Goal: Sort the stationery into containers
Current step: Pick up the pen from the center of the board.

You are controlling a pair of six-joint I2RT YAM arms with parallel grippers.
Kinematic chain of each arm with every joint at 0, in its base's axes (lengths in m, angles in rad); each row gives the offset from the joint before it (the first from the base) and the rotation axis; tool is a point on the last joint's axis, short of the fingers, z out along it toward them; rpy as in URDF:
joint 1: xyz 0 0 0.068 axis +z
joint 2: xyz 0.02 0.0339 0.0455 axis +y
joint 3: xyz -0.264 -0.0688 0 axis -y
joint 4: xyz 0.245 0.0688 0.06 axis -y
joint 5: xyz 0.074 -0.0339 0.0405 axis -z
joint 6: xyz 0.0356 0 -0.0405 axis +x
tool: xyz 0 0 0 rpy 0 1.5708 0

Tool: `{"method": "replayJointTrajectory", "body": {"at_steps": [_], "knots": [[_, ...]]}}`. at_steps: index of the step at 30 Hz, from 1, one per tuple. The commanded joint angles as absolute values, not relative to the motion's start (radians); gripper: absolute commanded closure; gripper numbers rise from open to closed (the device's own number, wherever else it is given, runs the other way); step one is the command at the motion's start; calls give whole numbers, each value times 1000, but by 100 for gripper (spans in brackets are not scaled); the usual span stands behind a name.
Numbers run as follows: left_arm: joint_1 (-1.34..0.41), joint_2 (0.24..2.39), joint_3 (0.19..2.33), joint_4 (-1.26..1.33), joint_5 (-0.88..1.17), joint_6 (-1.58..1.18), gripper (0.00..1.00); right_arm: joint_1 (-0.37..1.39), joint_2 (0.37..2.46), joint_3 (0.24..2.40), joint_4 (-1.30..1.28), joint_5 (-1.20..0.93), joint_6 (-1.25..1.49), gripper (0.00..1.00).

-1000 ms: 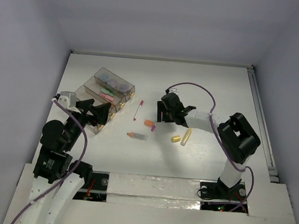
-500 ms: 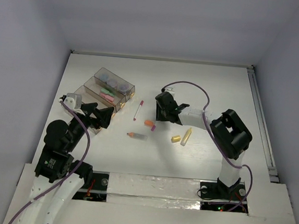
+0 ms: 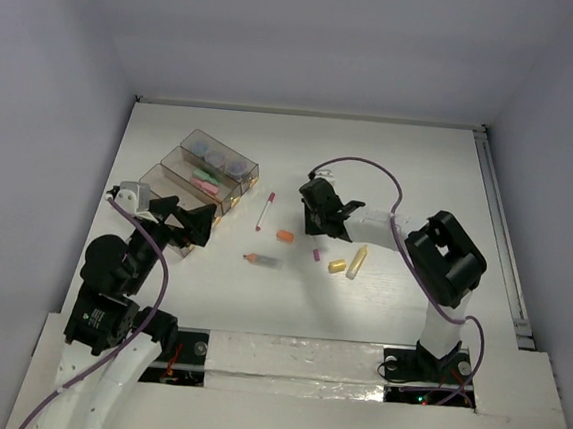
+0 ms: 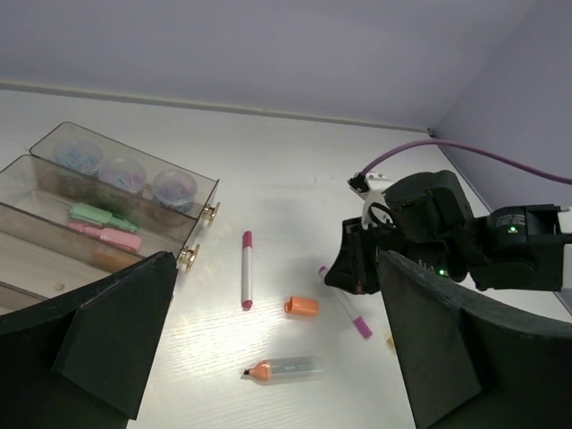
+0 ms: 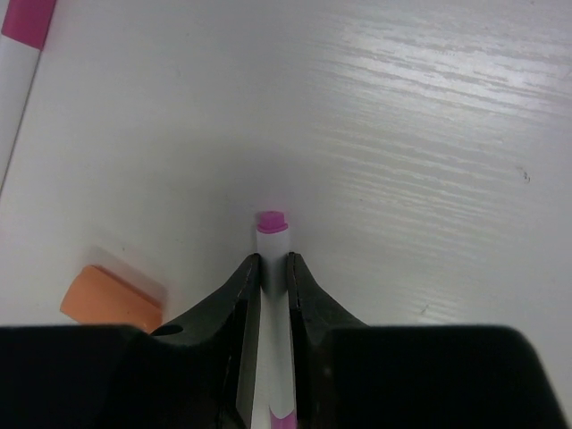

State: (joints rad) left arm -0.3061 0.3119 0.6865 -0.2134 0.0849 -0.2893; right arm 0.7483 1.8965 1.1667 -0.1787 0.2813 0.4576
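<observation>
The right gripper rises across to the frontmost container next and releases the pen over it, since that container stands to the gripper's left in the top view.
My right gripper point(image 5: 273, 270) is shut on a thin white pen point(image 5: 273, 239) with magenta ends, low over the table. From above, this gripper point(image 3: 314, 215) sits mid-table and the pen's free end point(image 3: 316, 254) sticks out toward the front. A second white pen point(image 3: 265, 211) lies to its left. An orange cap point(image 3: 286, 237), an orange-tipped clear marker point(image 3: 262, 261), a pale yellow stick point(image 3: 358, 262) and a yellow cap point(image 3: 337, 266) lie loose nearby. The containers point(image 3: 251, 170) stand at the left, holding blue-grey discs and green and pink sticks. My left gripper point(image 3: 191, 223) hangs open beside them, holding nothing.
White walls close the table at the back and both sides. A purple cable point(image 3: 371, 168) arcs over my right arm. In the left wrist view the containers point(image 4: 198, 189) have small brass knobs facing the loose pen point(image 4: 246, 268).
My right gripper has shut on the pen and swung its free end to the right, away from the orange cap. My left gripper has opened wider and sunk a little.
</observation>
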Motion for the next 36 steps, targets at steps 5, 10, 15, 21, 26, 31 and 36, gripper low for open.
{"method": "replayJointTrajectory", "body": {"at_steps": [5,10,15,21,26,31,36], "knots": [[-310,337,771,-172,-26,-316,1,761,1750,1173,-199,310,405,100],[-310,357,890,-163,-158,-354,1,761,1617,1215,-99,116,380,100],[-310,339,983,-103,-238,-399,1,818,1682,1293,134,-132,431,100],[-310,354,1107,-37,-322,-399,1,839,1920,1520,353,-376,552,100],[-319,388,1149,-35,-301,-399,1,848,2141,1690,475,-500,641,100],[-319,400,1153,-32,-284,-376,1,859,2267,1842,540,-466,663,100],[-319,407,1164,-34,-282,-354,1,877,2377,1974,499,-476,646,100]]}}
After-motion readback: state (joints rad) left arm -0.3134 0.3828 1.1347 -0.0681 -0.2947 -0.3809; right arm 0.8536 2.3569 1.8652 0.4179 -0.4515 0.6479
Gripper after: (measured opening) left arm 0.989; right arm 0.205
